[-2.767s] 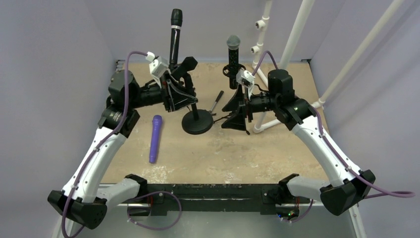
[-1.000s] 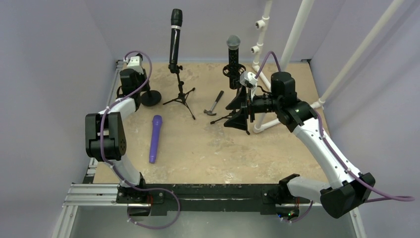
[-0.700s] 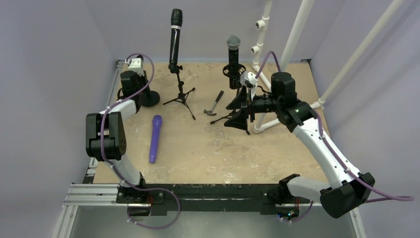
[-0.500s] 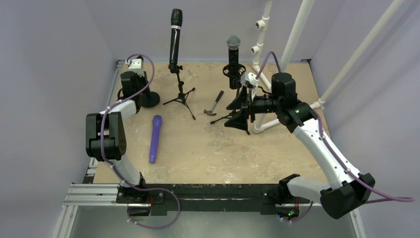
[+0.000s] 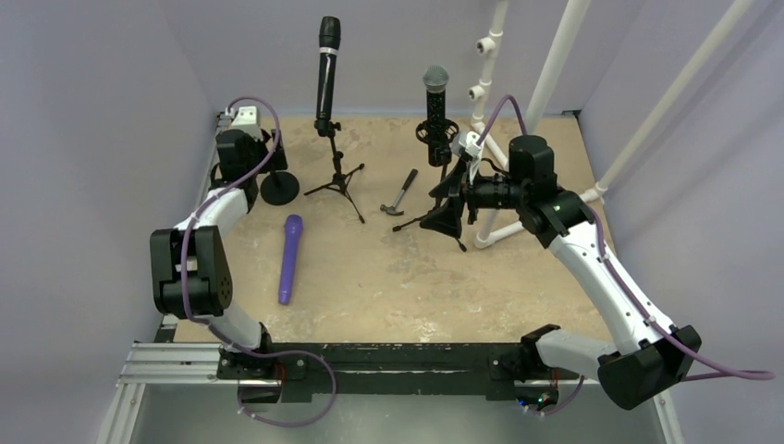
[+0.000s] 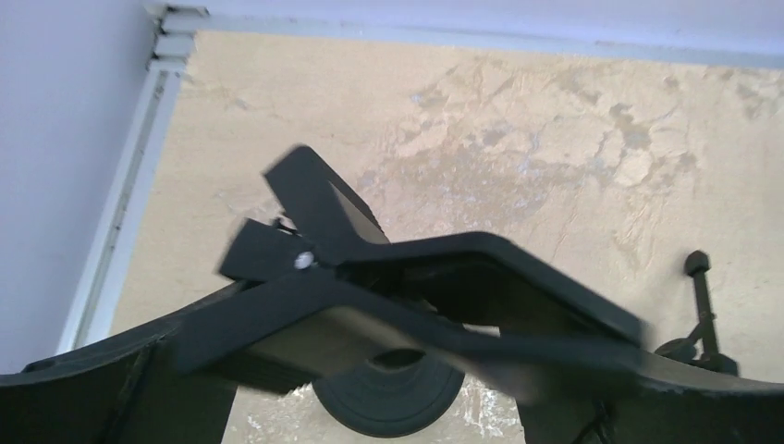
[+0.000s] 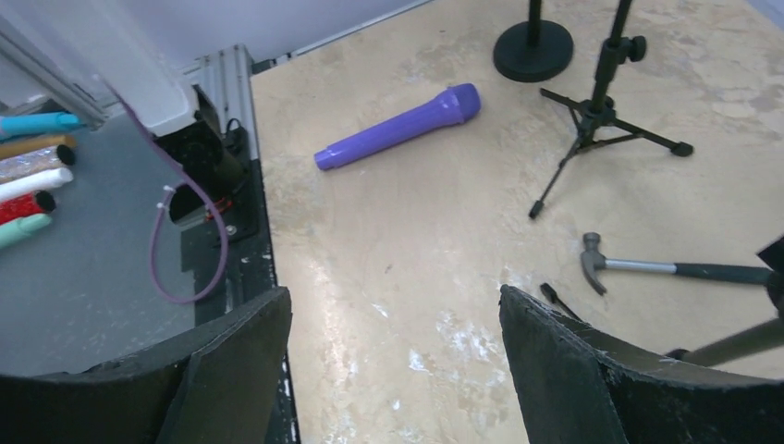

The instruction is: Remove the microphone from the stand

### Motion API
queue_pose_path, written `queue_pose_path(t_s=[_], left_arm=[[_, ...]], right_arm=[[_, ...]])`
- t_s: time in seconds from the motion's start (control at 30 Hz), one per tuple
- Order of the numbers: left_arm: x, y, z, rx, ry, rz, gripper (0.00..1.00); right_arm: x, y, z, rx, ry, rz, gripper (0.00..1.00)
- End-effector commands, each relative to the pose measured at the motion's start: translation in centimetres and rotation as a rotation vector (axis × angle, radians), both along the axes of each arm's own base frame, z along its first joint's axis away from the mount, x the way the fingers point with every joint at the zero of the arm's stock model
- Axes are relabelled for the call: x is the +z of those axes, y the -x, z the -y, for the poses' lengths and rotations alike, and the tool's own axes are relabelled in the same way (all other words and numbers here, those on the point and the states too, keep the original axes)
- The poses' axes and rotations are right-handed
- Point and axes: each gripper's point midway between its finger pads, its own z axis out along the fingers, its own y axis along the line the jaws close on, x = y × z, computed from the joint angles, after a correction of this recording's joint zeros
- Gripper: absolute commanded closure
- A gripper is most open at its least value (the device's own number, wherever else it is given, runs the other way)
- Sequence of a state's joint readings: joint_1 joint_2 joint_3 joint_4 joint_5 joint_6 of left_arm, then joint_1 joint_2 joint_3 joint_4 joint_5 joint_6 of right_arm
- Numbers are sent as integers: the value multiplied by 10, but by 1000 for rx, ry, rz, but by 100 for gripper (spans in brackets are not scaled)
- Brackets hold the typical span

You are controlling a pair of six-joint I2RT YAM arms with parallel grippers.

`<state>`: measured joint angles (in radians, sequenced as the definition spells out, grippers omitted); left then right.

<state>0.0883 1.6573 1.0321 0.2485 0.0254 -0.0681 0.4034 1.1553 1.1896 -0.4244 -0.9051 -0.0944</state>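
Note:
The tripod pole with the black microphone is right of my left gripper in the top view, so I should cross from the empty clip (image 6: 370, 250) next and close around the pole.
A black microphone (image 5: 326, 65) stands upright in a tripod stand (image 5: 337, 180) at the back. A second microphone with a grey grille (image 5: 435, 92) sits in another stand just behind my right gripper (image 5: 450, 199), which is open and empty (image 7: 393, 305). A purple microphone (image 5: 289, 259) lies flat on the table, apart from both grippers. My left gripper (image 5: 268, 153) is at the far left around a round-base stand (image 5: 278, 188) with an empty black clip (image 6: 370, 250). Its fingers (image 6: 83, 398) stand wide apart on either side of the clip.
A small hammer (image 5: 399, 194) lies between the two tripod stands. White plastic pipes (image 5: 555, 55) rise at the back right. Purple walls close in the table on three sides. Several coloured tubes (image 7: 28, 176) lie beyond the near edge.
The left arm carried the round-base stand from mid-table to the far left, and its jaws have just spread apart. The right gripper has edged slightly down by its stand.

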Motion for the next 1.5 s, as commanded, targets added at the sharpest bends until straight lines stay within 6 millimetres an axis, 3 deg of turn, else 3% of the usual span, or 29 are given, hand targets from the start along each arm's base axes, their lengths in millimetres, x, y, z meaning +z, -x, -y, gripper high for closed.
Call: queue_pose_path(t_s=[0.0, 0.17, 0.33, 0.53, 0.67, 0.87, 0.93, 1.13, 1.27, 1.47], left_arm=[[57, 13, -4, 8, -6, 117, 0], [90, 38, 4, -36, -28, 142, 0], [119, 68, 21, -129, -37, 156, 0], [144, 112, 72, -406, 16, 192, 0], [151, 123, 107, -546, 115, 221, 0], [139, 121, 164, -728, 23, 273, 1], [133, 114, 173, -732, 17, 283, 2], [122, 84, 179, -715, 15, 442, 7], [106, 61, 181, -712, 19, 425, 11], [104, 43, 189, -738, 38, 473, 16]], right_arm=[[13, -22, 19, -160, 46, 65, 19], [17, -32, 28, -230, 75, 97, 19], [22, -26, 23, -200, 54, 87, 19], [23, -13, 14, -112, 13, 57, 19], [21, -3, 9, -50, -11, 48, 19], [16, 1, 10, -39, -3, 47, 19], [14, 1, 10, -38, 2, 45, 19], [8, -1, 9, -29, 6, 33, 19], [3, -2, 9, -29, 14, 29, 19], [-5, -6, 9, -33, 33, 17, 19]])
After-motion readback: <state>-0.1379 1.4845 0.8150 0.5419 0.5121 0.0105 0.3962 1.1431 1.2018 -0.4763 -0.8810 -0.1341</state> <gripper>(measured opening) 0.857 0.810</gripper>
